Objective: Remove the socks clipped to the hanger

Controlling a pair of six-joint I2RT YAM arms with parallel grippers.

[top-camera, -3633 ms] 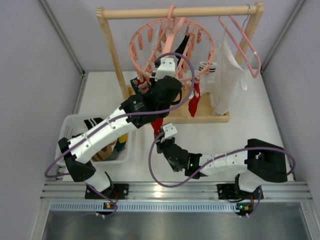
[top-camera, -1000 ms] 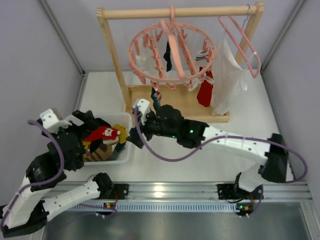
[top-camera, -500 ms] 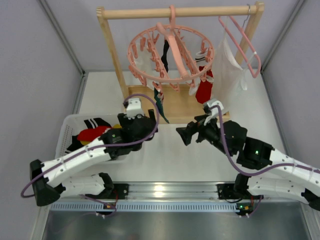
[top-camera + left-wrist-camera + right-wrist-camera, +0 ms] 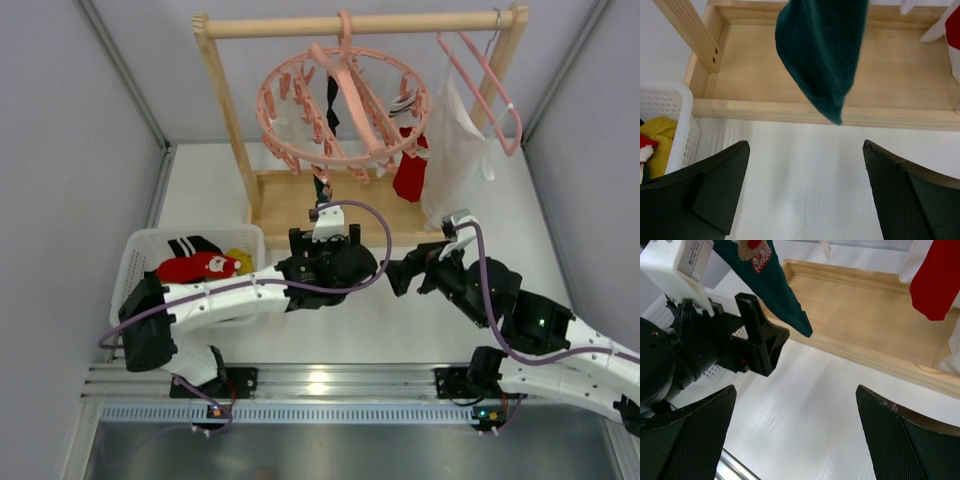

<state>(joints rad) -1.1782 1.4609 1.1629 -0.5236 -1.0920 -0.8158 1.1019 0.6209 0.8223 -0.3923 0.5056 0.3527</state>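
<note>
My left gripper moves outward to the teal sock's lower edge (image 4: 833,108) next and closes on it, as the sock still hangs beyond the open, empty fingers.
The round pink hanger (image 4: 382,150) hangs from the wooden rack, its clips carrying a black sock (image 4: 332,108), a striped sock (image 4: 403,103), a red sock (image 4: 408,176) and a dark teal sock (image 4: 322,190). My left gripper (image 4: 325,237) is open just below and in front of the teal sock (image 4: 822,55), apart from it, with only tabletop between its fingers (image 4: 715,190). To its right my right gripper (image 4: 411,262) is open and empty, facing the left gripper (image 4: 757,340). The teal sock (image 4: 772,285) and red sock (image 4: 935,280) also hang in the right wrist view.
A white basket (image 4: 132,262) at the left holds a red sock (image 4: 195,267) and other small items. The rack's wooden base tray (image 4: 285,195) lies under the hanger. A large white garment (image 4: 455,150) hangs on a triangular pink coat hanger (image 4: 495,85) at the right.
The left arm has swung from over the basket, where the red sock now lies, rightward to under the teal sock. The right arm has drawn back to the right.
</note>
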